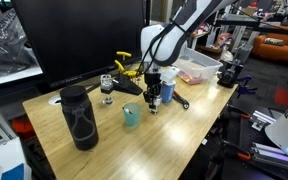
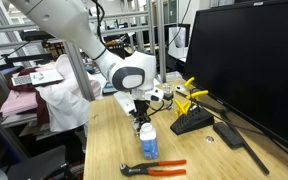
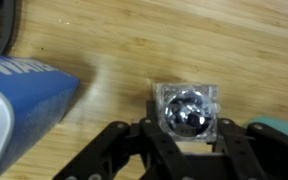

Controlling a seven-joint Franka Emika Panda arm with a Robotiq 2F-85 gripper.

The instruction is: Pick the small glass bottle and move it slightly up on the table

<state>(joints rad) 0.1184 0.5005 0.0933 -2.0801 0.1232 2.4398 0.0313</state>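
The bare wood by the black wedge is toward the monitor from my gripper, so next my gripper needs to lift, swing past the blue bottle, go down and let go there.
In the wrist view the small glass bottle [image 3: 188,108] shows from above, a clear square vial with a shiny round top, standing on the light wood table [image 3: 134,40]. My gripper [image 3: 187,135] has a finger against each side of it and looks shut on it. The taller blue bottle [image 3: 19,105] stands close beside it. In both exterior views the gripper [image 1: 153,101] [image 2: 143,120] points straight down at the table [image 1: 184,125], right next to the blue bottle [image 1: 167,92] [image 2: 148,143]. The fingers mostly hide the vial there.
A stemmed glass [image 1: 107,88], a teal cup [image 1: 131,115] and a tall black bottle [image 1: 80,118] stand near. Orange-handled pliers [image 2: 154,168] lie by the blue bottle. A yellow tool [image 2: 189,92], a black wedge [image 2: 194,122], a white tray [image 1: 199,68] and a monitor [image 2: 249,60] border the table.
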